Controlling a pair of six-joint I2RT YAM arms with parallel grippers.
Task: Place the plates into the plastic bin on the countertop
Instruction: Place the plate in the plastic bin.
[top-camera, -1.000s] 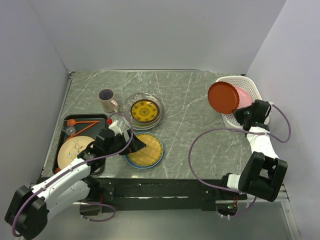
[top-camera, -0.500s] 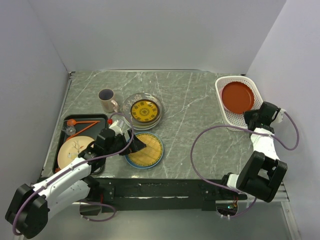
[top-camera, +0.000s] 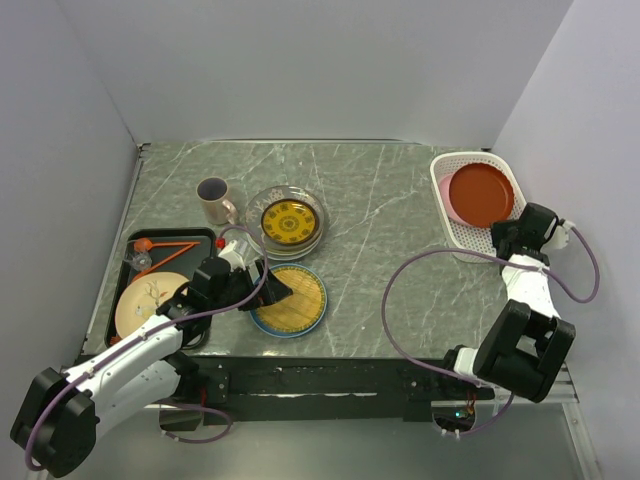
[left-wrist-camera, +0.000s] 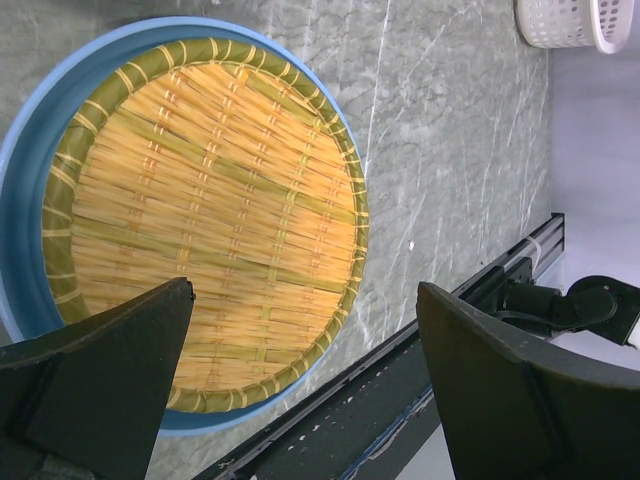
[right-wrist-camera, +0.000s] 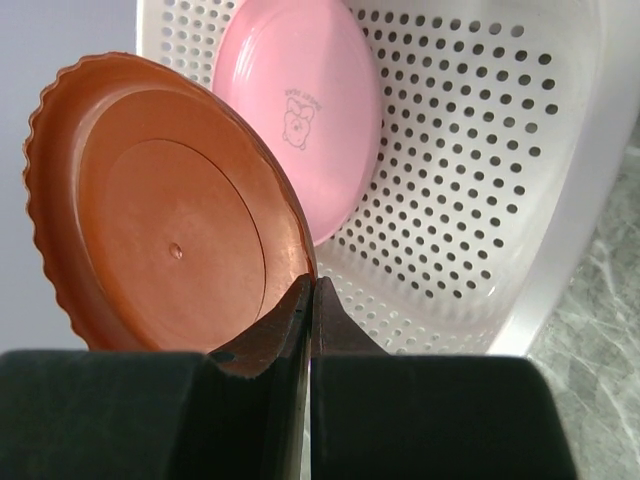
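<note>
My right gripper will next lower the raised red plate onto the pink plate (top-camera: 450, 203) (right-wrist-camera: 300, 105) and let go, because that plate lies in the bin below the gripper.
In the white plastic bin (top-camera: 462, 237) at the far right, a red plate (top-camera: 481, 194) is held tilted over a pink plate (top-camera: 450, 203). My right gripper (top-camera: 499, 230) is shut on the red plate's near rim. The right wrist view shows the red plate (right-wrist-camera: 165, 235), the pink plate (right-wrist-camera: 300, 105) and the bin's perforated wall (right-wrist-camera: 480, 200) around my right gripper (right-wrist-camera: 311, 292). My left gripper (top-camera: 279, 290) hangs open over a blue plate with a yellow woven pattern (top-camera: 296, 303), holding nothing. In the left wrist view that plate (left-wrist-camera: 200, 210) lies beyond the left gripper (left-wrist-camera: 305, 365) on the countertop (left-wrist-camera: 450, 150).
A stack of clear glass plates topped by a yellow-patterned one (top-camera: 289, 221) sits mid-counter, a beige mug (top-camera: 214, 201) to its left. A black tray (top-camera: 205, 240) at the left holds a beige branch-motif plate (top-camera: 146, 303) and orange utensils (top-camera: 165, 246). Walls close in on three sides.
The right gripper carried the red plate from over the bin's left edge to over its middle, then a little right, uncovering the pink plate's edge. The left arm stayed still.
</note>
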